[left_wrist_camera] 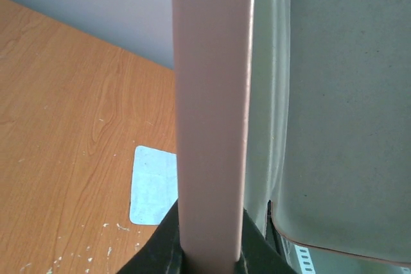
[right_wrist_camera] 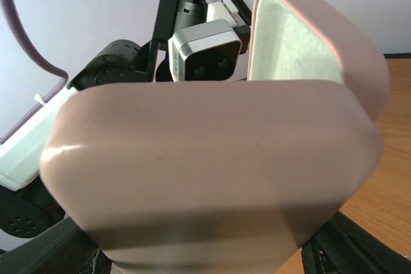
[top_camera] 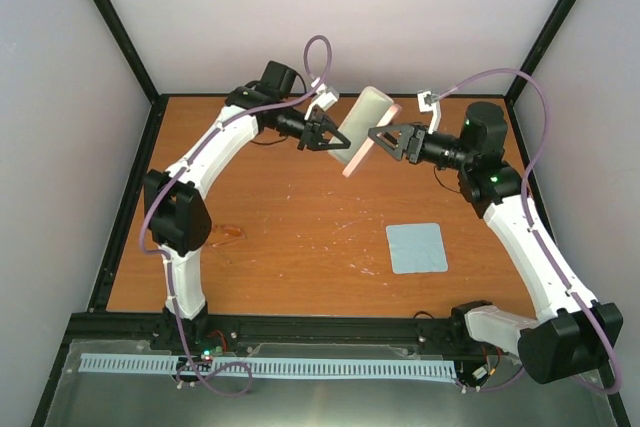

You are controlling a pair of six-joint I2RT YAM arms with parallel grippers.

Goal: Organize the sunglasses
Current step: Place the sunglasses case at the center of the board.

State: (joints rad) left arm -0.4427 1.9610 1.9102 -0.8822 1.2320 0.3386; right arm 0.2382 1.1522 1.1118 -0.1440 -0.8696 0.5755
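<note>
The open pink case (top_camera: 366, 119) will go down next onto the bare tabletop below, as that spot is clear of the cloth. My left gripper will lower it with my fingers tilting downward, then let go of the case's edge.
The open pink case (top_camera: 366, 119) hangs in the air above the back of the table, held by my left gripper alone. My left gripper (top_camera: 338, 139) is shut on the thin edge of one half (left_wrist_camera: 212, 107); that half's grey lining (left_wrist_camera: 347, 94) shows to the right. My right gripper (top_camera: 379, 137) is open at the wide pink shell (right_wrist_camera: 212, 165), with the raised half (right_wrist_camera: 302, 36) behind it. A small orange-amber shape on the table at the left looks like the sunglasses (top_camera: 228, 234). They lie apart from both grippers.
A light blue cloth (top_camera: 416, 247) lies flat on the wooden table (top_camera: 300, 247) at the right front, also seen in the left wrist view (left_wrist_camera: 153, 187). Black frame posts and pale walls close in the table's back and sides.
</note>
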